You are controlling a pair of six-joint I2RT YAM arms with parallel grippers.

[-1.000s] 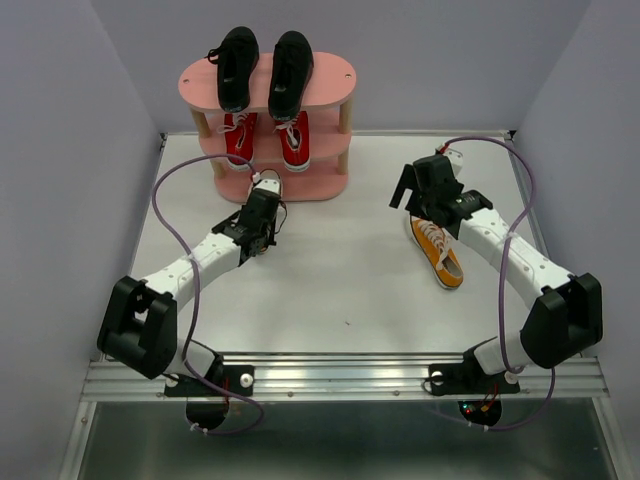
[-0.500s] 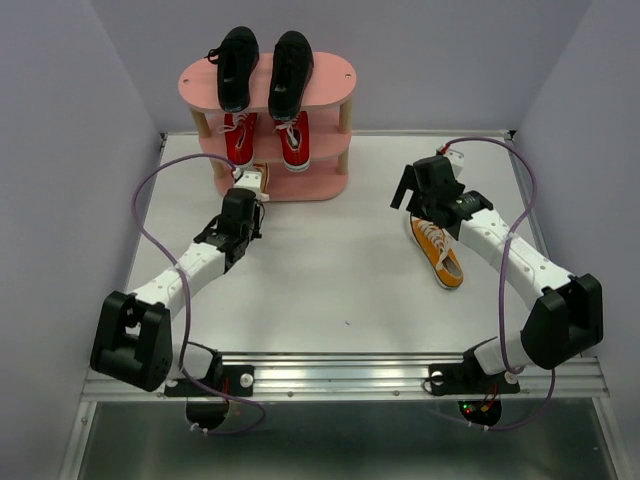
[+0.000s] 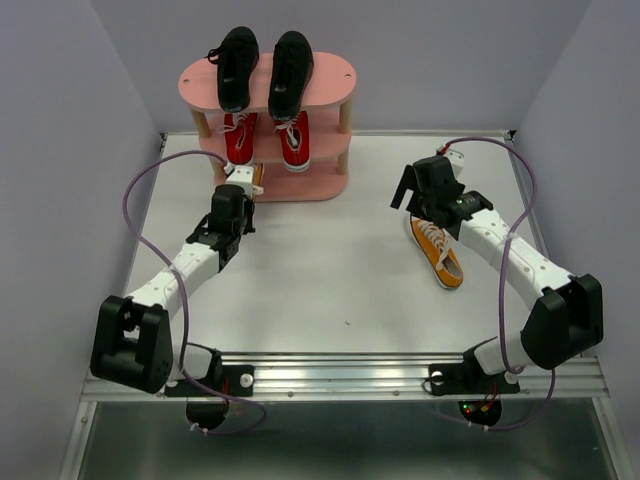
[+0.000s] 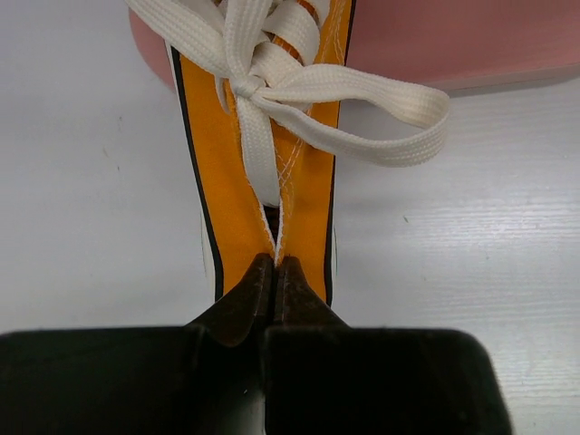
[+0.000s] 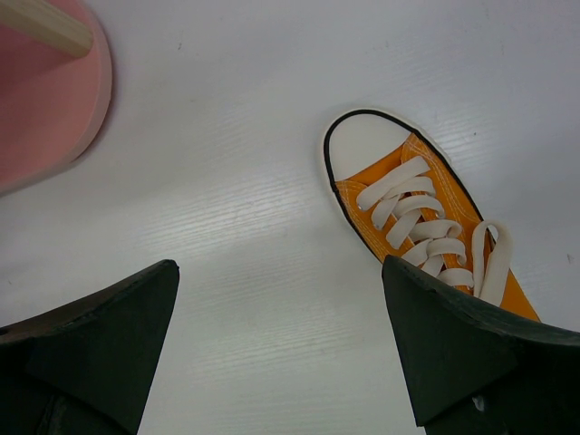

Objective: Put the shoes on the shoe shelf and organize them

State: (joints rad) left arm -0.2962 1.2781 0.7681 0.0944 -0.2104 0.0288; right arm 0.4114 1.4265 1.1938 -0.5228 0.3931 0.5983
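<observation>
My left gripper should move outward and to the right in the top view, onto the bottom level (image 3: 277,187) (image 4: 417,41), and release the orange shoe, because the upper levels of the shoe shelf are taken.
The pink shoe shelf (image 3: 335,75) stands at the back of the table. Two black shoes (image 3: 238,68) sit on its top board and two red shoes (image 3: 294,140) on the middle tier. My left gripper (image 3: 237,192) is shut on the heel end of an orange shoe (image 3: 252,176), whose toe points at the left part of the bottom tier. In the left wrist view the fingers (image 4: 275,263) pinch the orange shoe (image 4: 227,181) and its laces reach the pink board (image 4: 453,36). My right gripper (image 3: 408,198) is open and empty. The second orange shoe (image 3: 437,250) lies on the table beside it, also in the right wrist view (image 5: 426,217).
Grey walls close in the white table (image 3: 330,270) on the left, right and back. The end of the shelf's bottom board (image 5: 45,100) and a wooden post (image 5: 41,25) show at the top left of the right wrist view. Purple cables loop beside both arms.
My left arm has swung left and toward the shelf, carrying the orange shoe to the left part of the bottom tier. The right arm and the other orange shoe have not moved.
</observation>
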